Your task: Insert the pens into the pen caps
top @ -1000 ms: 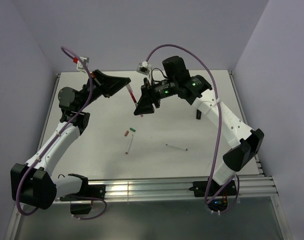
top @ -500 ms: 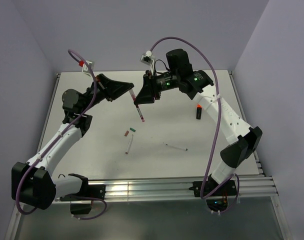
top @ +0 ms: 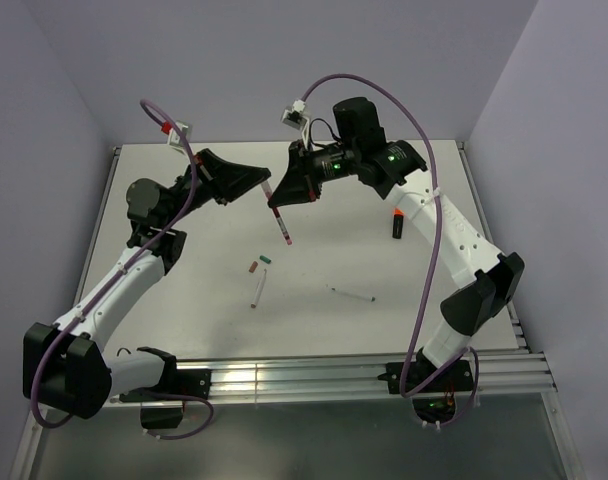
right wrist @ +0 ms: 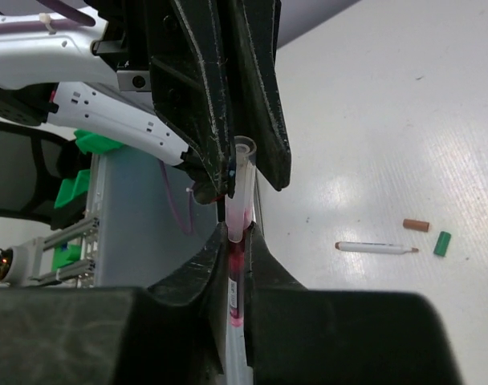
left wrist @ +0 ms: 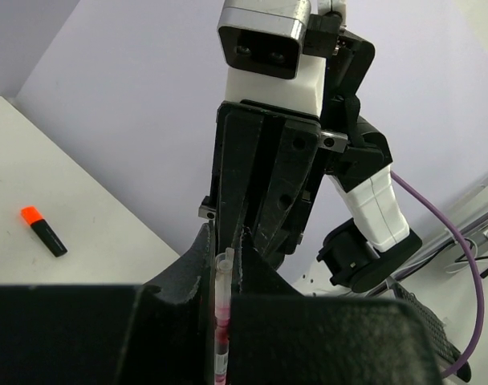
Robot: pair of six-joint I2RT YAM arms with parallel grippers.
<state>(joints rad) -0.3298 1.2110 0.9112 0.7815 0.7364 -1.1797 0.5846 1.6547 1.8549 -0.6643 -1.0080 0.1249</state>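
Next, the right gripper swings over, lowers the pen and releases it on the bare tabletop [top: 382, 224] beside the marker, below the gripper and to its right in the top view.
The dark red pen [top: 279, 220] hangs tilted above the back of the table with both grippers on it. My left gripper [top: 265, 187] is shut on its upper part, and the pen [left wrist: 221, 321] stands between the left jaws. My right gripper [top: 282, 202] faces it and is shut on the same pen [right wrist: 237, 269]. On the table lie a brownish-red cap [top: 252, 267], a green cap [top: 265, 258], a white pen [top: 258, 289] beside them and another white pen [top: 351, 294]. A black marker with an orange end [top: 395, 224] lies at the right.
The caps [right wrist: 416, 225] and the white pen [right wrist: 376, 248] lie below and ahead of the two grippers. The marker [left wrist: 43, 231] rests near the right arm's forearm. Lilac walls close the table at the back and sides, and a metal rail [top: 314, 375] runs along the near edge.
My right gripper rose to the pen held by the left gripper and closed on it. The right gripper moved slightly up and back, and the left one slightly down.
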